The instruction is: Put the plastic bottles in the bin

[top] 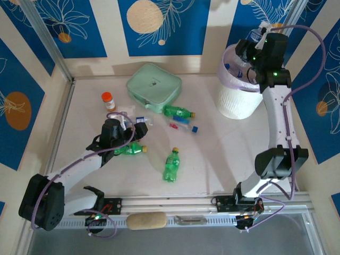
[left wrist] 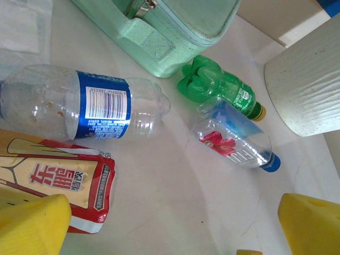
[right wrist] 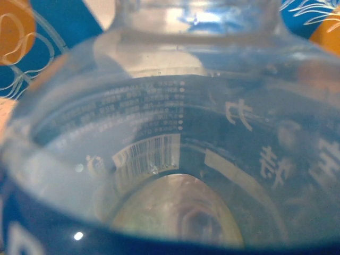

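I need to lower my right gripper into the bin's lilac-lined opening (top: 239,67) next and let go of the clear plastic bottle there, because the bottle's end still sticks out past the bin's far rim.
My right gripper (top: 254,49) hangs over the bin (top: 234,101), a white cylinder lined with a lilac bag. It is shut on a clear plastic bottle with a dark blue label (right wrist: 170,133) (top: 257,34). My left gripper (top: 139,130) (left wrist: 175,234) is open low over the table, with bare tabletop between its yellow fingertips (left wrist: 311,223). Ahead of it lie a clear blue-labelled bottle (left wrist: 90,103), a green bottle (left wrist: 220,87) (top: 178,112) and a clear blue-capped bottle (left wrist: 234,141). Another green bottle (top: 172,164) lies mid-table, and a third (top: 130,150) is partly under the left arm.
A mint-green zip pouch (top: 154,85) (left wrist: 159,26) lies at the back of the table. An orange-capped pill bottle (top: 108,101) stands to its left. A flat red and yellow packet (left wrist: 53,183) lies beside my left fingertip. Walls close the table at back and sides.
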### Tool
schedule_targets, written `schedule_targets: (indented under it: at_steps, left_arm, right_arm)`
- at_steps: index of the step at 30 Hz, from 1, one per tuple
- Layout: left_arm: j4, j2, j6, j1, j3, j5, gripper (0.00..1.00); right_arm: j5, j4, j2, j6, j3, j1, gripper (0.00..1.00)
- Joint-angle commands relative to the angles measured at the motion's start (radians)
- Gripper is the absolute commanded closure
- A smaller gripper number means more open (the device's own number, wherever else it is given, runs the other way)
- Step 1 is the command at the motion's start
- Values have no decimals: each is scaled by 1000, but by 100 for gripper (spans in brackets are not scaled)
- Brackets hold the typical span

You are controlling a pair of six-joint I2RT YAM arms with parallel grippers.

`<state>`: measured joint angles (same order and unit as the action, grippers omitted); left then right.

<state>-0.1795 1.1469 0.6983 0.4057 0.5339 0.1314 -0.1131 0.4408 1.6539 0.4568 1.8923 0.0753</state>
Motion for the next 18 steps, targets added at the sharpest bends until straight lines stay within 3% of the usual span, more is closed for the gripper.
schedule_targets:
  at_steps: [1,10,14,18]
  left_arm:
    - [-6,2,-23,-7,22,32,0]
    - [5,5,-28,2,32,47,0]
    - [6,8,-27,7,32,54,0]
    - [12,7,-28,11,32,54,0]
  right_arm:
    - [-11,53,69,30,52,23,57]
    - [16,139,204,49,140,31,49]
    - [17,165,225,46,159,29,39]
    - [7,169,218,43,168,29,23]
